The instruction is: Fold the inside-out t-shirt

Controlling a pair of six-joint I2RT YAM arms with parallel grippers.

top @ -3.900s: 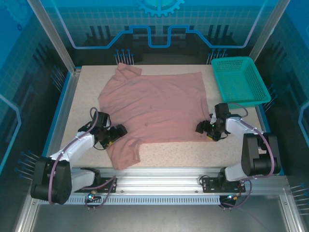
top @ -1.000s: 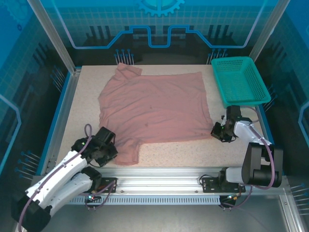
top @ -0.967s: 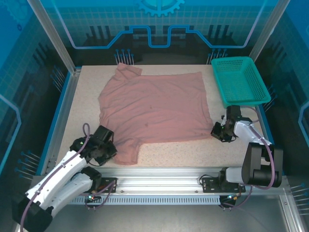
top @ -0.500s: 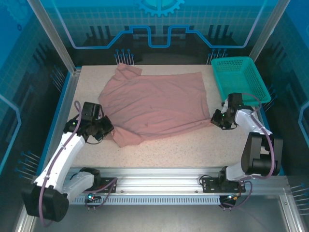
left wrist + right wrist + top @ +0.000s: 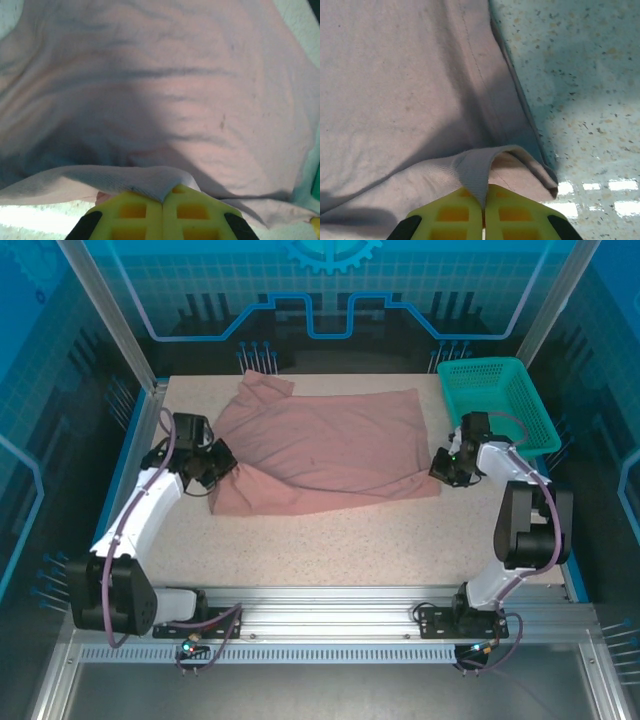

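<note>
My right gripper is holding the pinched corner and next needs to carry it outward along the stitched hem edge (image 5: 424,445) (image 5: 482,75) and let go there. The shirt's flat layer still lies uncovered outward of my gripper.
The inside-out t-shirt (image 5: 330,445) is dusty pink and lies across the middle of the table, its near edge doubled back toward the far side. My left gripper (image 5: 218,462) is shut on the shirt's left sleeve edge; in the left wrist view a fold of cloth (image 5: 150,182) is pinched between the yellow fingers (image 5: 132,212). My right gripper (image 5: 441,466) is shut on the shirt's right hem corner, where grey-pink cloth (image 5: 477,172) runs down between the yellow fingers (image 5: 512,210).
A teal mesh basket (image 5: 497,405) stands at the back right, just beyond the right arm. Speckled table (image 5: 350,540) lies bare between the shirt and the arm bases. Blue frame rails border the table.
Both grippers have carried the shirt's near edge away from the bases toward the far side. The left arm swung from the near left corner up the left side. The shirt now lies shorter from front to back.
</note>
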